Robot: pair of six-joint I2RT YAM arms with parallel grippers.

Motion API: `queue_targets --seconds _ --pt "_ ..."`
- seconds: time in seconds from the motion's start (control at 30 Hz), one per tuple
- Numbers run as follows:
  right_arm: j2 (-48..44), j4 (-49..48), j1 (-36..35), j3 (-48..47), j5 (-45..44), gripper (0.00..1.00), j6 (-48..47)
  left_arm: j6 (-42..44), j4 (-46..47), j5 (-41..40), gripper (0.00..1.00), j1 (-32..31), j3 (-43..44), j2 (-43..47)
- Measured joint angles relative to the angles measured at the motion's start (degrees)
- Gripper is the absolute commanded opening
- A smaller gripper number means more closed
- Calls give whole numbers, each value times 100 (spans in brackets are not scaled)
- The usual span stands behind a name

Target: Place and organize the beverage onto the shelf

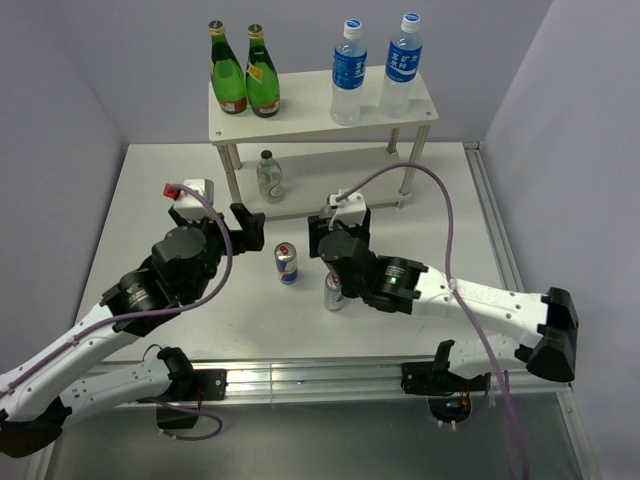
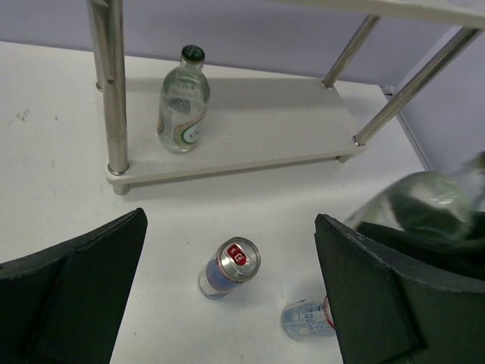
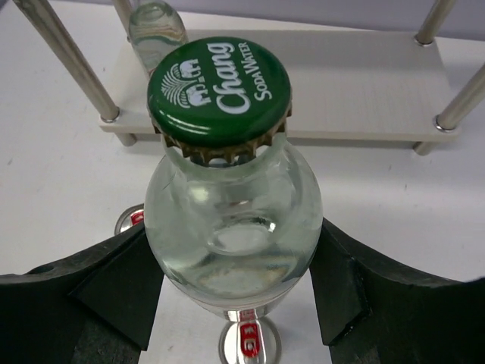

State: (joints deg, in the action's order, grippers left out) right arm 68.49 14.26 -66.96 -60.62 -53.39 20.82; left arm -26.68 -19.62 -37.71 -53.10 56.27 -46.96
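Next, my right gripper moves outward over the bare spot beside the matching green-capped bottle and releases mine. That bottle already stands on the lower board.
The cream-white shelf stands at the back. Two tall blue-labelled water bottles stand on its top board at the right. One small clear green-capped bottle stands on the lower board at the left. My right gripper is shut on the second small clear bottle, upright and lifted over the table; the top view hides it. Two slim blue-silver cans stand on the table. My left gripper is open and empty to the left of both cans.
Two green glass bottles stand on the shelf's top board at the left. Round metal posts hold up the boards. Walls close the table at the left, back and right.
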Motion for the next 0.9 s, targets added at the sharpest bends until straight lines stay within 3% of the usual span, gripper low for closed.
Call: queue_targets --seconds 0.23,0.53,0.9 --pt "1049 -850 850 -20 876 0 -304 13 -817 -282 99 -2 817 131" --pt "2280 -2109 1578 -127 1296 0 -544 179 -1047 -649 99 -2 393 859" --pt "3683 -3250 1965 -911 1405 0 -855 317 -1040 -935 99 -2 136 938"
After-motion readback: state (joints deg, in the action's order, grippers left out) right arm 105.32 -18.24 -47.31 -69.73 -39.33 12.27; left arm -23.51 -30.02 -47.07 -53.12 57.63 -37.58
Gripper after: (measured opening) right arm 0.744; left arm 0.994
